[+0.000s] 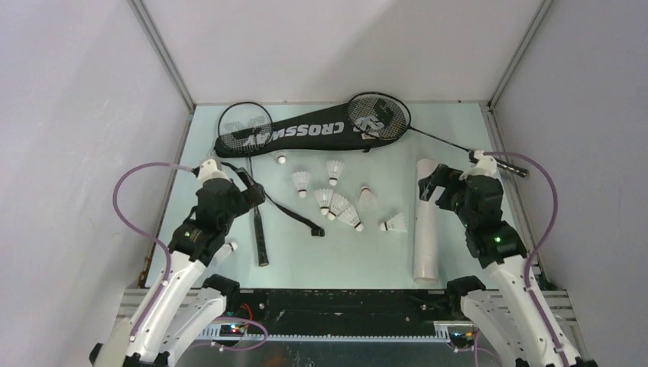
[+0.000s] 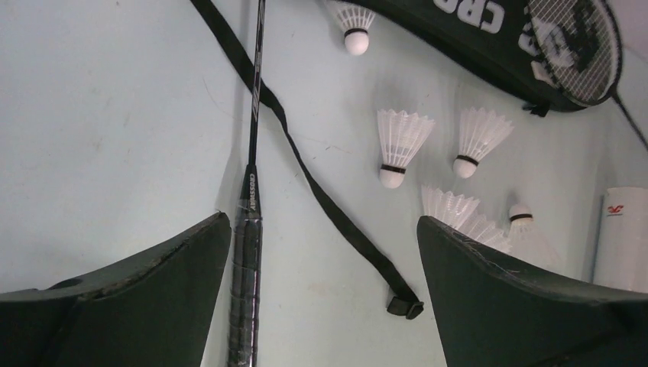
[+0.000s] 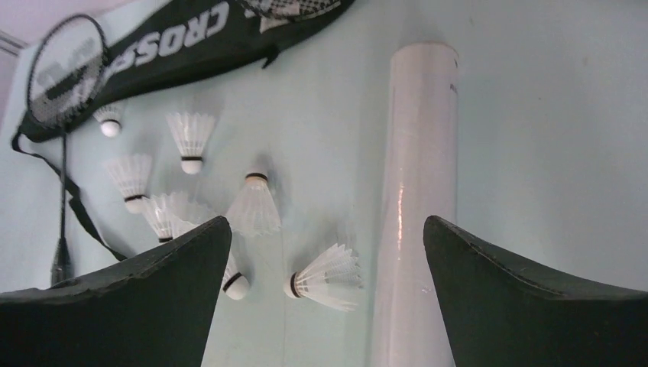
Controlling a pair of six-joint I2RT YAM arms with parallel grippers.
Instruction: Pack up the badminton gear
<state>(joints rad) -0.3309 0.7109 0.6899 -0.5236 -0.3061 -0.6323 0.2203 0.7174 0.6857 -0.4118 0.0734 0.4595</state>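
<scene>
I should lower my right gripper with its fingers open, one on each side of the outer half of the long white tube (image 1: 426, 222) (image 3: 416, 191), because the tube is lying on its side below my gripper.
The black CROSSWAY racket bag (image 1: 306, 136) lies across the back of the table. One racket's head (image 1: 244, 130) lies at the bag's left end, and its handle (image 2: 244, 283) lies just inside my left finger. The other racket (image 1: 378, 116) rests on the bag's right end, its handle pointing right. Several white shuttlecocks (image 1: 328, 195) lie scattered in the middle. The long white tube (image 1: 426, 222) lies on its side at the right. My left gripper (image 2: 322, 222) is open and empty above the handle and the bag's strap (image 2: 336, 214). My right gripper (image 3: 327, 222) is open and empty above a shuttlecock (image 3: 325, 277) and the tube (image 3: 416, 191).
Grey walls close in the table on the left, back and right. The strap's buckle end (image 1: 317, 232) lies loose near the middle front. The right racket's handle end (image 1: 513, 170) reaches the table's right edge.
</scene>
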